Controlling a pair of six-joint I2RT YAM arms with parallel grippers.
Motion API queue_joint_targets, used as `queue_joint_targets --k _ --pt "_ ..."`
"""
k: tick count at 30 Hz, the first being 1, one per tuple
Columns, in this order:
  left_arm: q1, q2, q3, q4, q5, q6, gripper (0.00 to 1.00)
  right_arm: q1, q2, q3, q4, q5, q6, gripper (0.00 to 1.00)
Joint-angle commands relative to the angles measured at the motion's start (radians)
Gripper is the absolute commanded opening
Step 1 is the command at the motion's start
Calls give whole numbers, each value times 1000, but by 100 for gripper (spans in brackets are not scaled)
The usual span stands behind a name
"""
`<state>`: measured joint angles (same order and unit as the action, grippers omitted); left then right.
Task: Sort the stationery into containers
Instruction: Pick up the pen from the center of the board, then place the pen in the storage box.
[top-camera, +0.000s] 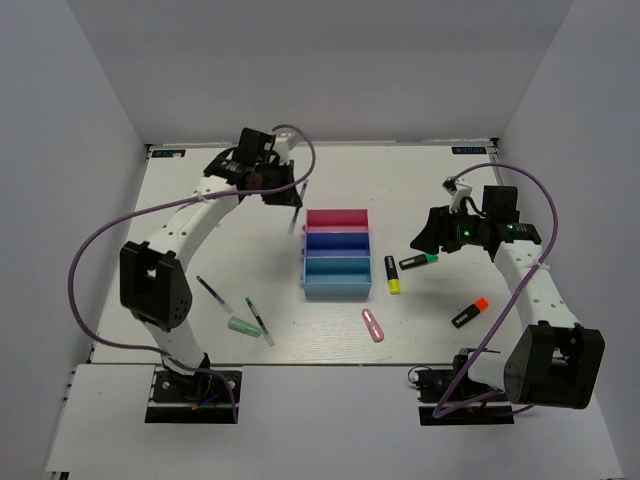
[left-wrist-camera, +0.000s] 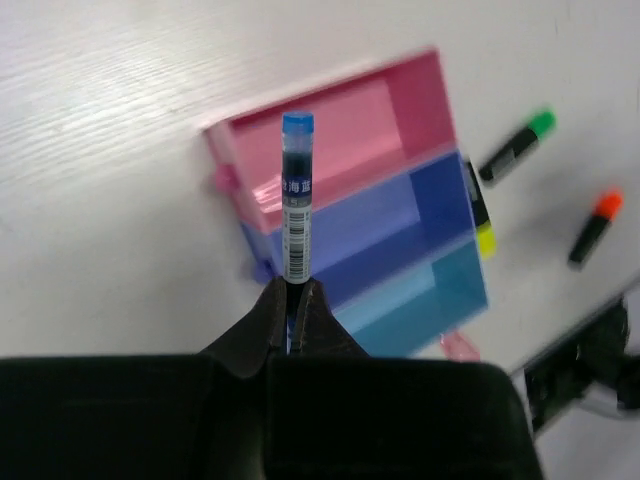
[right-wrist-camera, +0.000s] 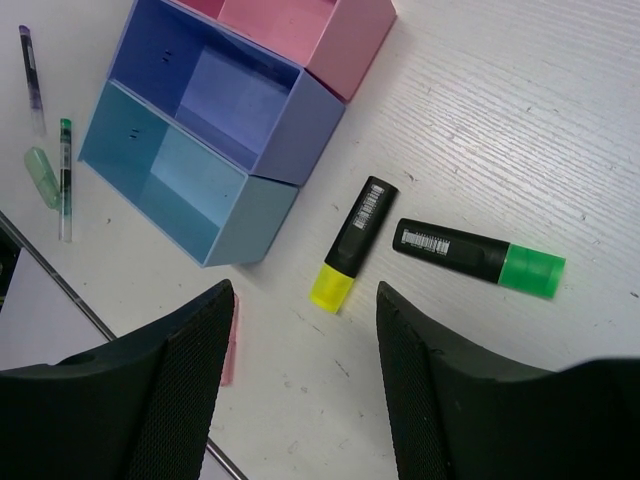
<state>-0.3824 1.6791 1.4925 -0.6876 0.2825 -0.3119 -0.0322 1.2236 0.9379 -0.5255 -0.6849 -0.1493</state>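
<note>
The robot will move the pen in its left gripper over the pink tray (left-wrist-camera: 340, 130) next, and will turn and lower it.
My left gripper (left-wrist-camera: 296, 285) is shut on a thin pen (left-wrist-camera: 297, 200) with a blue cap, held over the table just left of the pink tray (left-wrist-camera: 340, 130). The containers stand in a row: pink (top-camera: 337, 218), dark blue (top-camera: 337, 242), light blue (top-camera: 337, 275). Right of the trays, my right gripper (right-wrist-camera: 305, 300) hangs open and holds nothing. Below it lie a yellow-capped highlighter (right-wrist-camera: 352, 245) and a green-capped one (right-wrist-camera: 478, 257).
An orange-capped highlighter (top-camera: 469, 313) lies at the right front and a pink stick (top-camera: 373, 325) in front of the trays. Left of the trays lie a mint-green stick (top-camera: 243, 325) and two thin pens (top-camera: 213, 292), (top-camera: 259, 321). White walls enclose the table.
</note>
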Motion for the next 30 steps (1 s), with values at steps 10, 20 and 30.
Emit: queue_joint_targets --k 10,20,30 --pt "-85 170 318 -66 173 699 0 -3 -16 10 10 -42 -7 60" --pt "-197 217 270 68 101 994 0 -5 7 12 7 -36 -15 60" --pt "-245 329 284 126 63 1021 0 -5 10 15 2 -31 -22 60"
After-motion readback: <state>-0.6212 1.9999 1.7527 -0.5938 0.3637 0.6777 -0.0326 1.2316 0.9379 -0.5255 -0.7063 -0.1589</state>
